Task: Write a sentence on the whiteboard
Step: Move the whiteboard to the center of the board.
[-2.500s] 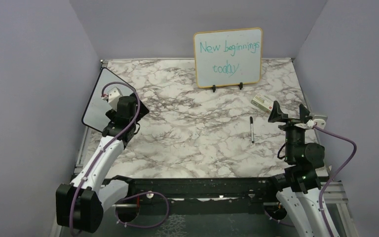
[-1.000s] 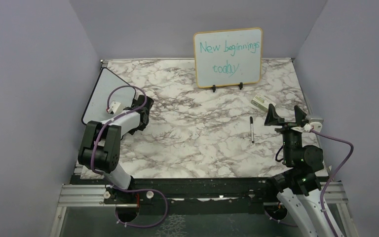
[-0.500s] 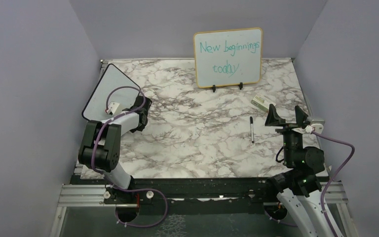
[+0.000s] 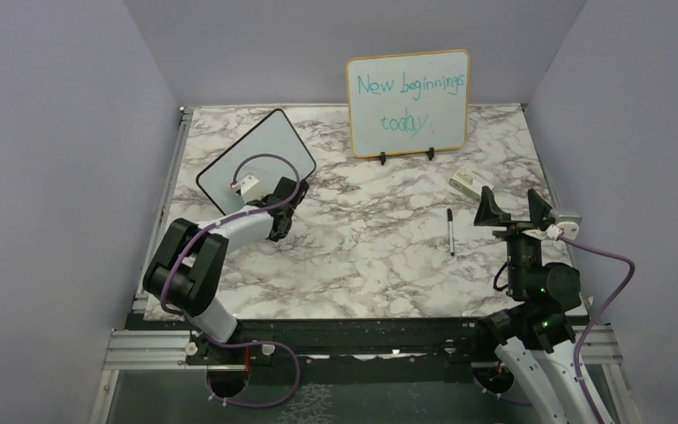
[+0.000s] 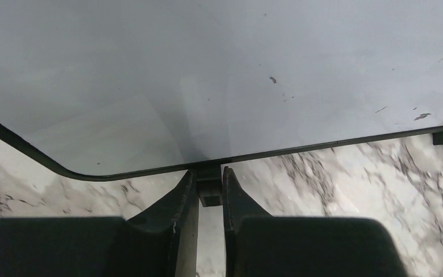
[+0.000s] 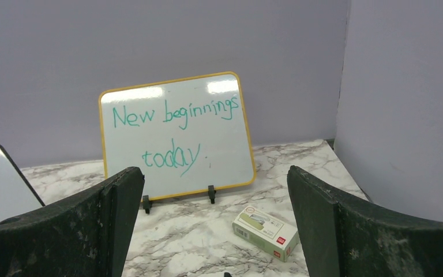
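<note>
The whiteboard sits slanted and far from the marker, so next my left gripper will bring it by the foot (image 5: 210,193) toward the table's open middle, turning it straighter.
The small black-framed whiteboard (image 4: 252,157) is blank and rests on the marble table left of centre; it fills the top of the left wrist view (image 5: 219,75). My left gripper (image 4: 288,198) is at its near right edge. The jaws (image 5: 210,182) are shut on a small black foot (image 5: 210,193) at the frame's lower edge. My right gripper (image 4: 512,208) hovers open at the right side, with nothing between its fingers (image 6: 121,202). A corner of the whiteboard (image 6: 0,184) shows at the left of the right wrist view.
A black marker (image 4: 450,231) lies on the table left of the right gripper. A small green-and-white box (image 4: 468,184) (image 6: 265,232) lies behind it. The yellow-framed board (image 4: 409,103) (image 6: 176,135) with teal writing stands at the back wall.
The left gripper closed on the whiteboard's foot and swung the board right, from the table's left edge toward the centre. The right arm has barely moved.
</note>
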`<state>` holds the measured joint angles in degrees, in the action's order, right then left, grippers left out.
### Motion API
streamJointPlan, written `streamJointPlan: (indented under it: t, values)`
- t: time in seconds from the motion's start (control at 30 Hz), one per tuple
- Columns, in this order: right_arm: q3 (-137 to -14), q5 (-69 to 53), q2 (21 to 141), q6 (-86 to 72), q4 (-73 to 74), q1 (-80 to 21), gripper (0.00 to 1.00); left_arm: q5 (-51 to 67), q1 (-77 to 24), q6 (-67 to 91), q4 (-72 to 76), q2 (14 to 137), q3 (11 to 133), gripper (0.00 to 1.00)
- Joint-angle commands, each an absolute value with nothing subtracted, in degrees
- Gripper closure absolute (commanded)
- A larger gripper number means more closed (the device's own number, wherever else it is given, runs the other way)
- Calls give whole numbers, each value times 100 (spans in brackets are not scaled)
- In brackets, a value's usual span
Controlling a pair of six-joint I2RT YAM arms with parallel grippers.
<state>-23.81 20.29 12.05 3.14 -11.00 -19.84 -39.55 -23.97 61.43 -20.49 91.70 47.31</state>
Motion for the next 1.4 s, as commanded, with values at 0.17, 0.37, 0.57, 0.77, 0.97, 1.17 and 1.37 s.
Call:
streamJointPlan:
  t: [0.17,0.37,0.57,0.77,0.97,1.17,1.37]
  values:
    - [-2329,2040,1194,391,-1255,-2031,0,-3191,-3648,6036,-1989,9013,4632,100]
    - [-2338,2013,1213,387,-1231,-2031,0,-3069,-4418,6318,-1977,9010,4727,100]
    - [-2347,2013,1196,378,-1205,-2033,0,-3075,-5070,6562,-1960,9206,4955,100]
    - [-2347,2015,1178,365,-1173,-2044,0,-3088,-5616,6637,-1958,9631,5357,100]
    - [-2347,2013,1150,360,-1161,-2047,0,-3197,-5917,6766,-2055,9895,5670,100]
    - [-2347,2023,1147,352,-1162,-2057,0,-3293,-6034,6850,-2118,9856,5712,96]
    - [-2372,2044,1166,352,-1120,-2068,0,-3364,-6194,6745,-2110,9773,5812,74]
